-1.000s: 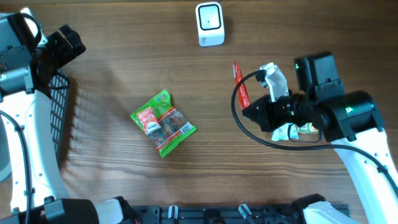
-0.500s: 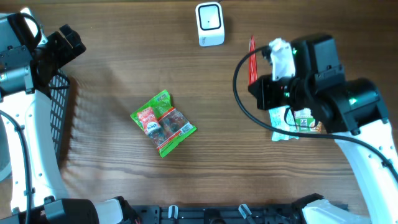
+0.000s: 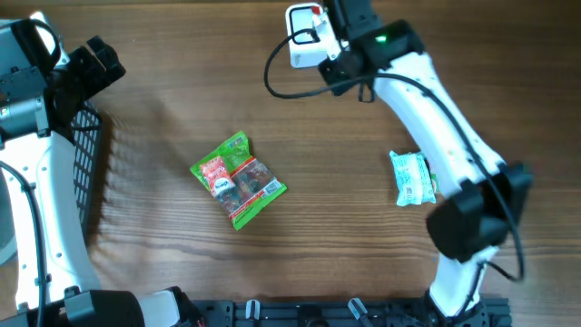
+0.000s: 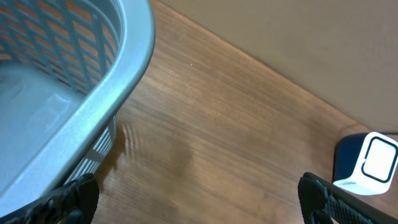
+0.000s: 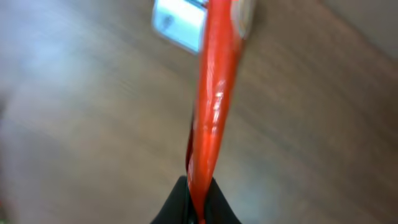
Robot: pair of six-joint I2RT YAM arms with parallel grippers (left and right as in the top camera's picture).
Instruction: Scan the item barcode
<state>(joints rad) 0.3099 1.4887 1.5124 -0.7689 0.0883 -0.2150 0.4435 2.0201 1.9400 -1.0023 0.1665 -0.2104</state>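
My right gripper should next carry the red packet over the scanner. Then it should come back and down beside the green-and-white packet, where the wood is empty.
The white barcode scanner stands at the table's far edge; it shows blurred in the right wrist view and at the right edge of the left wrist view. My right gripper is shut on a thin red packet, held edge-on right beside the scanner. From overhead only a red tip of the packet shows past the arm. At the far left my left gripper is wide open with nothing between its fingers, over bare wood beside the basket.
A grey mesh basket sits at the left edge, also seen overhead. A green snack bag lies mid-table. A green-and-white packet lies to the right, near the right arm's base.
My right arm has swung from the right side up and left to the scanner, carrying the red packet. The green-and-white packet is now uncovered. The left arm has not moved.
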